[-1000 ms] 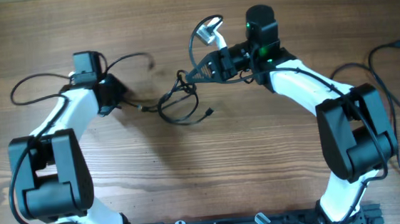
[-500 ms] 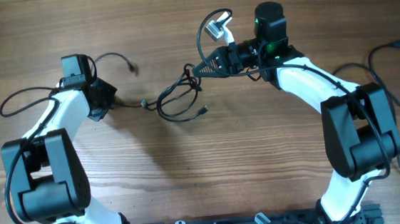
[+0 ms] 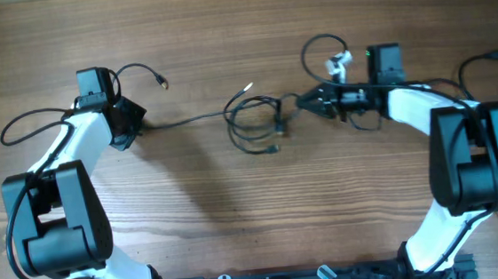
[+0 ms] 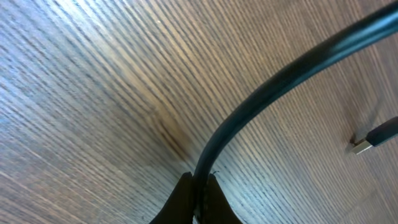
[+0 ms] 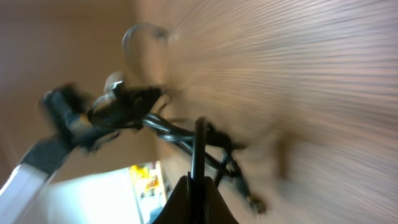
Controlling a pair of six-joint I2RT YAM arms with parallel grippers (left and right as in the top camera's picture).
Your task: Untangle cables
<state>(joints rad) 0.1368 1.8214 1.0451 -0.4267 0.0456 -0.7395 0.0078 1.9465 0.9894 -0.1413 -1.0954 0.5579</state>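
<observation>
The looped knot's coils still cross, so I will move my left gripper left in the overhead view, away from the knot, then release the taut piece of black cord.
The cables are thin black cords. A looped knot of them lies at the table's middle, with a silvery plug end sticking up. One strand runs taut left to my left gripper, which is shut on it. My right gripper is shut on another black strand at the knot's right side. A loose plug end lies near the left gripper. The right wrist view is blurred.
A black cord lies at the far right, behind the right arm. Another cord loop lies left of the left arm. A white-tipped cord loop sits near the right wrist.
My right gripper has swung right and down with its strand, dragging the knot rightward and stretching the strand to the left gripper taut. The left arm shifted slightly left a second ago, then held.
</observation>
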